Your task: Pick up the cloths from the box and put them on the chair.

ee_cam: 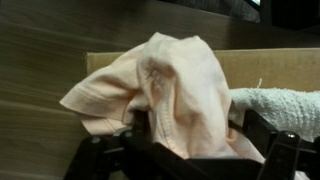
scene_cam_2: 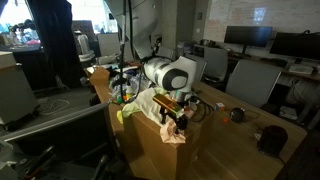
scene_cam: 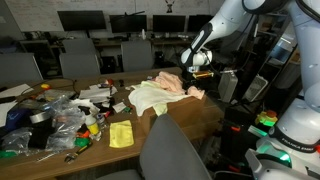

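I will keep my gripper low over the box next and close it on the pink cloth's sides, because the pink cloth is bunched between my open fingers.
A peach-pink cloth (ee_cam: 175,90) fills the wrist view, bunched up between my gripper's (ee_cam: 195,135) two dark fingers, which stand wide apart on either side of it. To its right lies a white cloth (ee_cam: 285,108), with the box's cardboard wall (ee_cam: 250,65) behind. In both exterior views the gripper (scene_cam: 192,72) (scene_cam_2: 172,108) sits low over the brown box (scene_cam: 190,118) (scene_cam_2: 160,150), down in the peach cloth (scene_cam: 172,82) (scene_cam_2: 175,130). A pale yellow-green cloth (scene_cam: 150,97) (scene_cam_2: 140,105) drapes over the box's rim. The grey chair (scene_cam: 172,150) stands in the foreground, next to the box.
A wooden table under the box holds clear plastic bags (scene_cam: 55,115), small clutter and a bright yellow square cloth (scene_cam: 121,134). Dark office chairs (scene_cam: 78,63) and monitors stand behind. The robot's white base (scene_cam: 290,130) is at the right.
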Tool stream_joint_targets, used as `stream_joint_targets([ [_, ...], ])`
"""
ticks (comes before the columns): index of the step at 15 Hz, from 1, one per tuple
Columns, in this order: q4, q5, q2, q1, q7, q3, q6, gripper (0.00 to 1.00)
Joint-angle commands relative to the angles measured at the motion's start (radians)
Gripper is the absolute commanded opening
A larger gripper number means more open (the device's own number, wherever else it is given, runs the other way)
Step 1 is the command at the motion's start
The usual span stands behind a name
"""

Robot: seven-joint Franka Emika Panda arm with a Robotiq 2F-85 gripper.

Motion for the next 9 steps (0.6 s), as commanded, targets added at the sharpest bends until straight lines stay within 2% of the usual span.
stream_joint_targets([
  [1,0.050,0.003,0.036,-0.016,0.009,0.001,-0.012,1.00],
  [4,0.057,0.008,0.036,-0.026,0.008,0.003,-0.017,1.00],
  [6,0.059,0.009,0.036,-0.029,0.007,0.003,-0.016,0.74],
  [9,0.054,0.004,0.029,-0.033,0.006,0.002,-0.012,0.51],
])
